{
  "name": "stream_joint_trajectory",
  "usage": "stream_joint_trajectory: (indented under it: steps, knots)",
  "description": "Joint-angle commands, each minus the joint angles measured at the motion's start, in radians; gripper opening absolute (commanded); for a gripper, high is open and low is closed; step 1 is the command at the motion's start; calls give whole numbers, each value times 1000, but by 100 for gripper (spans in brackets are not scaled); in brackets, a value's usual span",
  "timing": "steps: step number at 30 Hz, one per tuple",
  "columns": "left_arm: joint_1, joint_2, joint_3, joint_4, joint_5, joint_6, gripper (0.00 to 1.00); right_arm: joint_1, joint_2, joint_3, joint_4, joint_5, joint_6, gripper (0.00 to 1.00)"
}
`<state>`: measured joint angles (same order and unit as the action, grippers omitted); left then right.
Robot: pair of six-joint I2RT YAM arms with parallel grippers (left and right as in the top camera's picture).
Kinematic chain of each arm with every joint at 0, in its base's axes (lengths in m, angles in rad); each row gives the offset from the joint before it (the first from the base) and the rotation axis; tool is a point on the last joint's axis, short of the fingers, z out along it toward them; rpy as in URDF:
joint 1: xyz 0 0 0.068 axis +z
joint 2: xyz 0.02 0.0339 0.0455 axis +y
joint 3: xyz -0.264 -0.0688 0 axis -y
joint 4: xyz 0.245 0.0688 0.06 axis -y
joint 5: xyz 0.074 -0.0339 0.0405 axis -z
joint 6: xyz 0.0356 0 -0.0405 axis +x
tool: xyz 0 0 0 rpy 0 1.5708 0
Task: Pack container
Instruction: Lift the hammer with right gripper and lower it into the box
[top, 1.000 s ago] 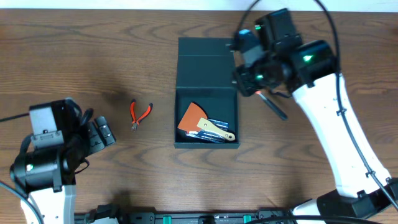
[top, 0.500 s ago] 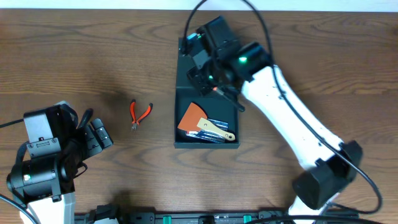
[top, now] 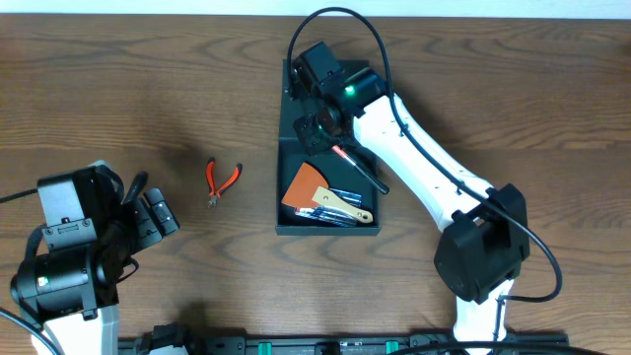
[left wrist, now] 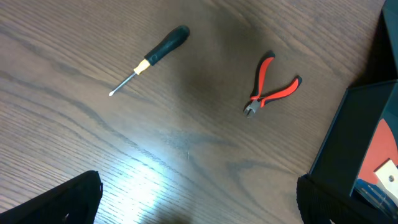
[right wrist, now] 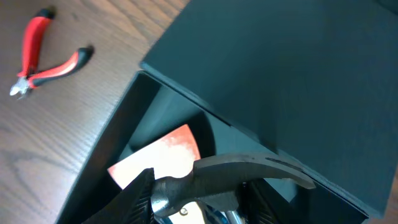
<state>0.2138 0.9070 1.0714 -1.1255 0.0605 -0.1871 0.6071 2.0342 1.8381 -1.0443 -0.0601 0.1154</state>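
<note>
My right gripper should lower and shift toward the container's side by the red-handled pliers, since the end of the hammer's handle pokes past the container's side.
The dark teal-black container [top: 279,187] lies open mid-table with its flap lid [right wrist: 280,74] folded back to the far side. An orange scraper [top: 306,184] and a tan-handled tool [top: 345,207] lie inside. My right gripper [top: 320,128] is shut on a claw hammer [right wrist: 249,171]. It holds the head over the container's far end, and the black handle [top: 363,170] slants over the opening. The scraper shows below the head in the right wrist view [right wrist: 165,152]. My left gripper [left wrist: 199,208] is open and empty above bare table at the front left.
Red-handled pliers [top: 222,180] lie on the table left of the container; they also show in the left wrist view [left wrist: 270,87]. A dark-handled screwdriver [left wrist: 152,57] lies further left. The container's wall [left wrist: 348,143] is at the right of the left wrist view.
My right arm has swung left from beside the container to above it, carrying the hammer over the opening. The left arm has barely moved.
</note>
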Motion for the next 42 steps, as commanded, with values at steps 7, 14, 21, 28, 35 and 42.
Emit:
stream_joint_trajectory:
  steps: [7,14,21,28,35,42]
  knots:
    - [6,-3,16,-3,-11,-9,98,6,15,17,-6,53,75,1]
    - [6,-3,15,-3,-11,-9,98,24,15,17,-13,52,90,1]
    - [6,-3,15,-3,-11,-9,98,66,15,17,-19,51,85,1]
    - [6,-3,15,-3,-11,-9,99,84,16,17,-18,53,111,1]
    - [6,-3,15,-3,-11,-9,98,85,52,16,-21,53,117,1]
    - [6,-3,15,-3,-11,-5,99,86,118,16,-21,54,123,1]
